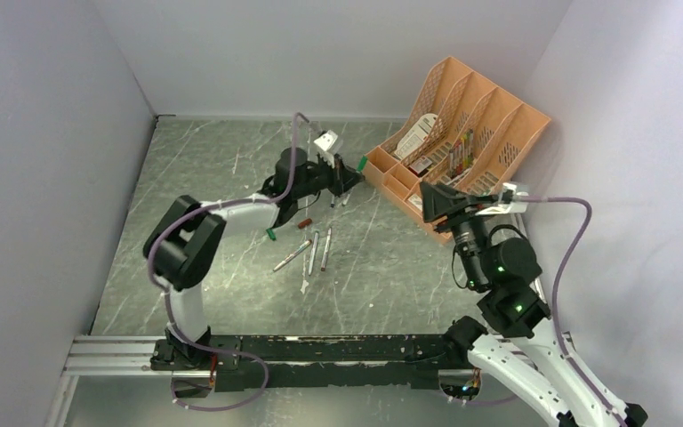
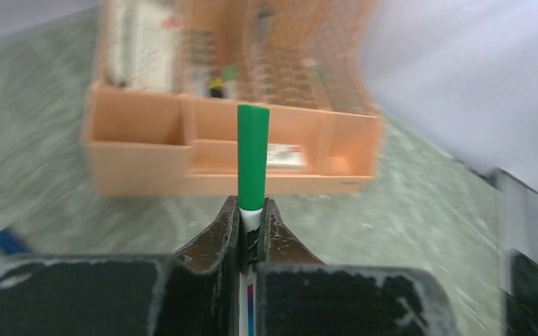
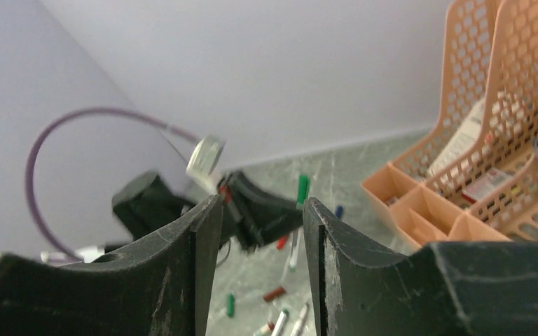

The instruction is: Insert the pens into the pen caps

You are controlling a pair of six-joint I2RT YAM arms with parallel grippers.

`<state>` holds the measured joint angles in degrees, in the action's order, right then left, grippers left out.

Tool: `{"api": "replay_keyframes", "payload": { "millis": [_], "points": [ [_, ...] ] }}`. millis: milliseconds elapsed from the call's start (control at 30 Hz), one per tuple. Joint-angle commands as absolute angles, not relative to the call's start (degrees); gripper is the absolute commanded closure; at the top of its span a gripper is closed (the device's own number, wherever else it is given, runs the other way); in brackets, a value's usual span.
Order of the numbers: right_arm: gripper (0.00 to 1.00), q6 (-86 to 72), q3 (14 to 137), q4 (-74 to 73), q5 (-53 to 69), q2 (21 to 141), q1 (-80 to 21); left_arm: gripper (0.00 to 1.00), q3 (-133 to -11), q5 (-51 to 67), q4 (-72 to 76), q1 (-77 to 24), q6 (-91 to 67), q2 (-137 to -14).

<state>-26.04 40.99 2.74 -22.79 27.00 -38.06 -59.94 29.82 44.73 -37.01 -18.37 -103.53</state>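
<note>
My left gripper is next to turn downward and lower to the tabletop point(image 2: 50, 229) beside the blue cap to release. The green cap is now on the whitish pen's end.
My left gripper point(image 1: 352, 174) point(image 2: 252, 218) is shut on a whitish pen barrel, held above the table in front of the orange organiser. A green cap point(image 2: 253, 157) point(image 1: 362, 163) sits on that pen's end and sticks out past the fingertips; it also shows in the right wrist view point(image 3: 302, 189). Three loose pens point(image 1: 313, 250) lie on the table below, with a green cap point(image 1: 270, 234) and a brownish cap point(image 1: 304, 223) beside them. A red cap point(image 3: 281, 242) and a blue cap point(image 3: 338, 211) lie further back. My right gripper point(image 1: 434, 201) point(image 3: 263, 204) is open and empty, raised, facing the left gripper.
The orange organiser point(image 1: 462, 142) with bunched coloured pens and papers stands at the back right, its low front trays point(image 2: 140, 161) just beyond the held pen. Grey walls close in the left, back and right sides. The mounting rail point(image 1: 320, 349) runs along the near edge.
</note>
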Motion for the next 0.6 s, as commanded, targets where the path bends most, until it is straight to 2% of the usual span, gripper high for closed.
{"api": "replay_keyframes", "payload": {
  "millis": [0,67,267,567],
  "points": [
    [0.54,-27.3,38.0,-5.2,-22.3,29.0,-38.3,0.93,-74.1,8.1,24.6,-36.8,-19.0,-110.3],
    [0.54,-28.6,36.3,-4.2,-20.8,29.4,-38.2,0.93,-79.9,1.6,16.7,-36.8,-19.0,-113.6],
    [0.54,-29.2,35.2,-4.7,-19.9,31.5,-38.2,0.93,-96.7,-6.0,-0.9,-36.8,-23.7,-123.6],
    [0.54,-27.6,34.9,-5.5,-20.8,31.9,-38.3,0.93,-101.4,-8.7,-9.3,-37.1,-27.5,-128.9]
  ]
}}
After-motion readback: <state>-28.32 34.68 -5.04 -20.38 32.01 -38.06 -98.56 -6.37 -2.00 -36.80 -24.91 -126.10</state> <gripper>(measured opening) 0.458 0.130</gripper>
